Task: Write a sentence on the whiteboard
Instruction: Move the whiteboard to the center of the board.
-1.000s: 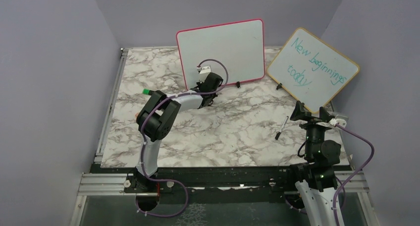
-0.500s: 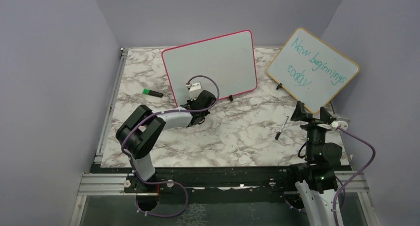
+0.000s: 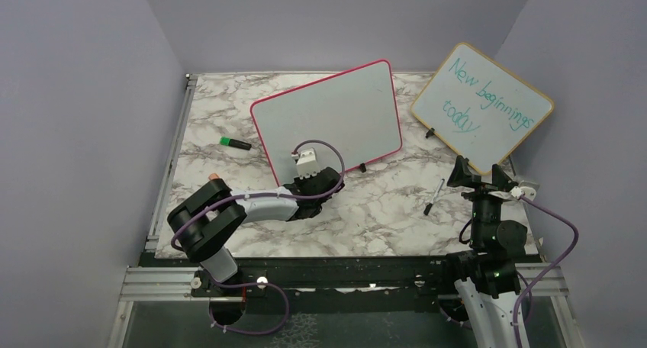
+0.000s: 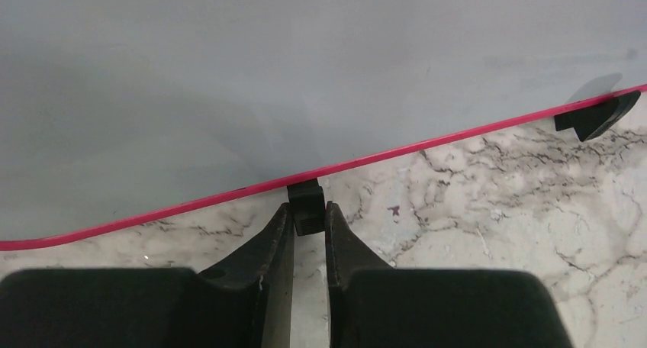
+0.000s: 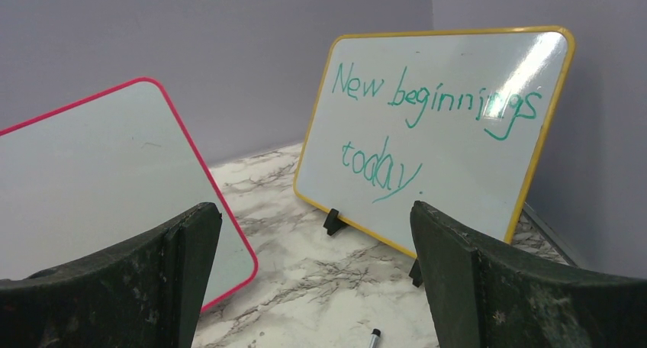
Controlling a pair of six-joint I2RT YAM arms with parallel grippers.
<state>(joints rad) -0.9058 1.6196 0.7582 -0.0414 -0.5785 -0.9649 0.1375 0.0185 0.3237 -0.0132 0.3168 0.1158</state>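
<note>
The black foot point(image 4: 307, 207) comes back with my left gripper next and is released on the bare marble, between the gripper and my base, clear of markers.
The whiteboard point(image 3: 328, 115) with the pink-red frame stands upright mid-table, turned at an angle. Its face is blank; no black sentence shows on it. My left gripper point(image 3: 309, 180) is at its lower edge, shut on the board's small black foot point(image 4: 307, 207). In the left wrist view the gripper point(image 4: 309, 214) pinches that foot under the frame of the whiteboard point(image 4: 305, 73). My right gripper point(image 3: 479, 172) is open and empty at the right, and it also shows in the right wrist view point(image 5: 313, 211). A black marker point(image 3: 434, 197) lies on the table just left of it.
A yellow-framed board point(image 3: 482, 106) with teal "New beginnings today" leans at the back right. A green-capped marker point(image 3: 235, 143) lies left of the whiteboard. The whiteboard's other foot point(image 4: 595, 115) rests on the marble. Walls close in on both sides.
My left gripper has drawn back toward the near edge with the whiteboard's foot in it. The board has slid nearer and turned. The green marker now shows in full. The right arm has not moved.
</note>
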